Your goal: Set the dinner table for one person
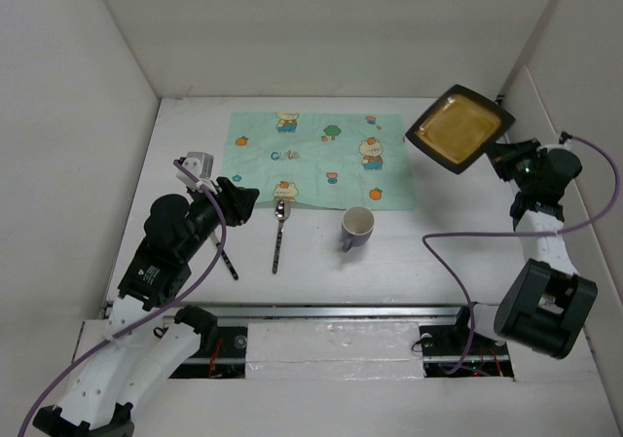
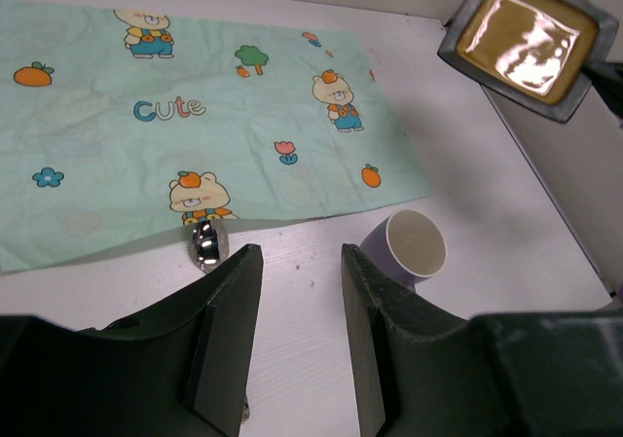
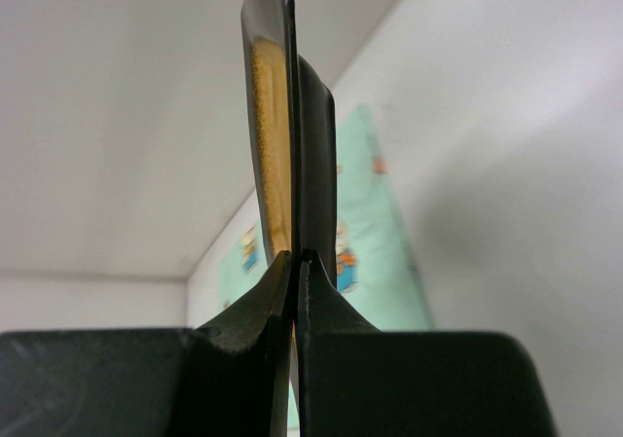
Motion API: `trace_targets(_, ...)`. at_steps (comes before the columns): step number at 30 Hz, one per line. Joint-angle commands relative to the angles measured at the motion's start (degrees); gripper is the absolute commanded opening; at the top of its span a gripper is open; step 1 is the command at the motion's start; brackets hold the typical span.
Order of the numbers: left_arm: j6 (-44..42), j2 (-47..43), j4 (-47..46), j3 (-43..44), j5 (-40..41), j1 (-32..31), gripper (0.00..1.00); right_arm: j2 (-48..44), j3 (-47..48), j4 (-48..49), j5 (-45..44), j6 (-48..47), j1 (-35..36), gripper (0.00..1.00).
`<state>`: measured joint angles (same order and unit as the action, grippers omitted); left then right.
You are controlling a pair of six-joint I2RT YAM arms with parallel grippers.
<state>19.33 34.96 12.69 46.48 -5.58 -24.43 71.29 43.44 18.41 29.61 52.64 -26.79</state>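
Observation:
The right gripper carries the plate over the placemat's bare middle (image 1: 310, 155) next, then lowers and releases it, since that lies below and to the left in the top view.
The white dinner table (image 1: 448, 262) carries a mint bear-print placemat (image 1: 321, 158). My right gripper (image 1: 498, 152) is shut on the rim of a square dark plate with an amber inside (image 1: 458, 127), held tilted in the air at the right, beyond the placemat's right edge; it shows edge-on in the right wrist view (image 3: 282, 126). My left gripper (image 2: 297, 262) is open and empty, high over the table near a spoon (image 1: 279, 231) whose bowl (image 2: 208, 240) lies at the placemat's near edge. A purple cup (image 1: 357, 229) stands upright on the table. A dark-handled utensil (image 1: 226, 259) lies left of the spoon.
White walls enclose the table on the left, back and right; the right wall (image 1: 574, 96) is close to the held plate. A metal rail (image 1: 321, 312) runs along the near edge.

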Motion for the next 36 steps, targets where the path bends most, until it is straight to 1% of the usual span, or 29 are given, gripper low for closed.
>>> trace_targets(1,-0.8,0.5,-2.3,-0.1,-0.3,0.6,0.35,7.0,11.6,9.4,18.3,-0.7,7.9,0.0)
trace_targets(3,-0.8,0.6,-2.4,-0.2,-0.7,1.1,0.35,11.2,15.2,10.1,20.7,-0.7,11.6,0.0)
trace_targets(4,-0.8,0.5,-2.4,-0.2,-0.7,1.1,0.35,14.9,18.4,10.8,22.1,-0.6,13.6,0.0)
trace_targets(5,-0.8,0.5,-2.4,-0.2,-0.5,1.7,0.35,16.6,20.3,9.9,22.7,-0.9,17.2,0.0)
trace_targets(7,-0.8,0.5,-2.2,-0.2,-0.3,1.7,0.35,19.5,23.1,9.9,23.5,-1.4,20.5,0.0)
trace_targets(8,-0.8,0.5,-2.2,-0.2,0.0,2.3,0.35,22.5,26.2,8.7,23.8,-1.8,23.5,0.0)
trace_targets(10,-0.8,0.3,-2.3,-0.3,0.0,2.3,0.35,25.0,28.7,8.7,24.6,-1.6,26.2,0.0)
trace_targets(13,-0.8,0.4,-2.4,-0.3,0.1,2.3,0.35,30.3,32.4,11.0,25.6,1.0,30.6,0.0)
trace_targets(15,-0.8,0.5,-2.4,-0.3,0.0,2.3,0.35,34.2,34.0,15.1,25.2,4.3,33.0,0.0)
trace_targets(16,-0.8,0.5,-2.3,-0.4,0.0,2.3,0.35,35.4,34.4,16.5,24.9,5.7,33.6,0.0)
trace_targets(17,-0.8,0.5,-2.4,-0.4,0.0,2.3,0.35,36.9,35.0,20.0,24.8,6.9,34.3,0.0)
trace_targets(18,-0.8,0.6,-2.4,-0.4,0.0,2.3,0.35,39.7,35.7,22.3,24.7,10.4,34.9,0.0)
trace_targets(20,-0.9,0.6,-2.3,-0.4,0.0,2.3,0.35,42.5,36.9,27.1,24.1,13.2,36.6,0.0)
trace_targets(21,-0.9,0.6,-2.4,-0.4,-0.2,2.3,0.35,43.7,37.4,28.0,23.7,14.8,36.6,0.0)
trace_targets(22,-0.9,0.6,-2.4,-0.5,-0.1,2.3,0.35,46.1,38.7,28.1,22.9,15.1,37.5,0.0)
trace_targets(25,-0.8,0.7,-2.3,-0.4,0.0,2.3,0.35,49.0,39.5,28.7,20.2,15.6,38.2,0.0)
trace_targets(30,-0.9,1.1,-2.4,-0.5,-0.4,2.3,0.35,53.5,41.2,32.9,18.0,19.3,39.4,0.0)
trace_targets(35,-0.8,1.2,-2.4,-0.4,-0.4,2.3,0.35,56.6,43.3,32.2,16.4,19.5,40.6,0.0)
trace_targets(36,-0.9,1.2,-2.4,-0.5,-0.3,2.3,0.36,57.2,44.4,30.2,15.8,17.9,40.6,0.0)
